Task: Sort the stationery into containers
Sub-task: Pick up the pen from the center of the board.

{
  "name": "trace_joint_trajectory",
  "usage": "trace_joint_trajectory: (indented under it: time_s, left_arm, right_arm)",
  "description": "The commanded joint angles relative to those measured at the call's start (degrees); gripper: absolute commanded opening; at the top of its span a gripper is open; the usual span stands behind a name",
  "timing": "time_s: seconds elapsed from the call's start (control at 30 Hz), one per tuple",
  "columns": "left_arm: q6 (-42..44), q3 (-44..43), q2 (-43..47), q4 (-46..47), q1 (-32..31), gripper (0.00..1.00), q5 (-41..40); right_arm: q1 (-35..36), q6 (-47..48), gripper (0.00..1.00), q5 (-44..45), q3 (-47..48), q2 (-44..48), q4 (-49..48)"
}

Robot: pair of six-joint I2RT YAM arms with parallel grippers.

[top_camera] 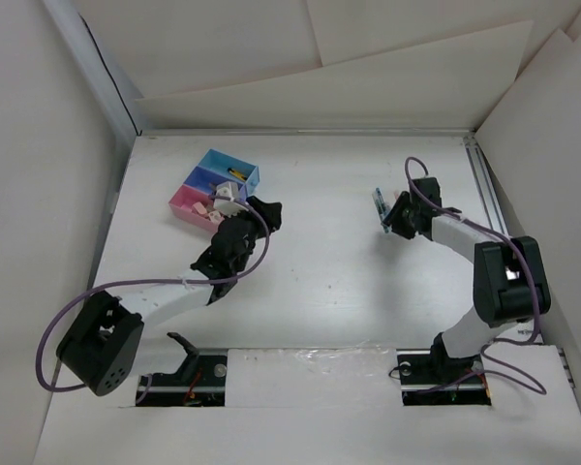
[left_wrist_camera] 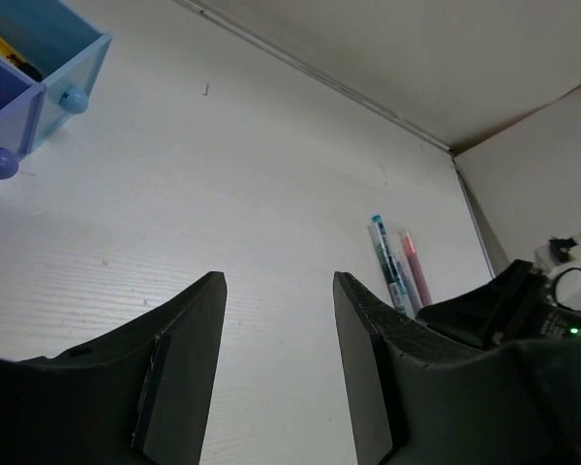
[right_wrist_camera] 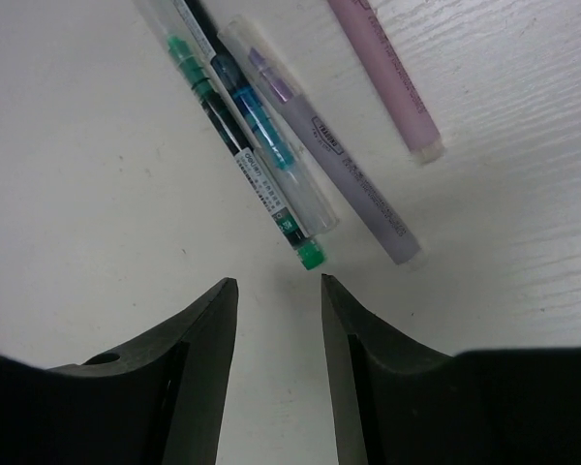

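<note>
The near end of the green-capped pen is below the robot's right gripper and to its left in the top view, so the gripper will move down and across onto it next.
Three joined bins stand at the back left: light blue (top_camera: 234,165), blue-violet (top_camera: 209,180) and pink (top_camera: 186,204). Pale eraser-like blocks (top_camera: 225,194) lie in the pink bin, and a small yellow piece (top_camera: 235,174) lies in the light blue one. My left gripper (top_camera: 268,211) is just right of the bins, open and empty (left_wrist_camera: 279,286). My right gripper (top_camera: 388,217) is open (right_wrist_camera: 279,286) over the table, just short of several pens: a green-capped one (right_wrist_camera: 240,153), a clear blue one (right_wrist_camera: 276,145), a lilac one (right_wrist_camera: 347,176) and a pink one (right_wrist_camera: 385,76).
The left wrist view shows the light blue bin (left_wrist_camera: 76,53) and violet bin (left_wrist_camera: 8,105) with round knobs at upper left, and the pens (left_wrist_camera: 391,263) far right beside my right arm (left_wrist_camera: 518,302). White walls enclose the table on three sides.
</note>
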State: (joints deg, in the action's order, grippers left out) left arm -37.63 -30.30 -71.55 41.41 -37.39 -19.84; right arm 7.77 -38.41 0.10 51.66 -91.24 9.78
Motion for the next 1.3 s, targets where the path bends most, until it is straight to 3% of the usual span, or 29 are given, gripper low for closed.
trace_joint_trajectory:
  time_s: [0.0,0.5,1.07,1.27]
  left_arm:
    - [1.77,1.30,2.73,3.59,0.21,0.45,1.64]
    - [1.77,1.83,6.24,3.06,0.21,0.45,5.68]
    - [2.29,3.49,12.66,1.39,0.21,0.45,5.77]
    - [2.82,3.50,13.19,1.39,0.21,0.45,5.77]
  right_arm:
    - [-0.48,0.18,0.46,-1.15,2.39,-2.18,-1.52]
    - [0.58,-0.35,0.44,1.40,7.49,-6.58,2.34]
    - [6.91,-0.35,0.44,12.73,17.24,-13.35,12.80]
    - [8.14,-2.19,0.40,17.03,16.10,-11.33,11.58]
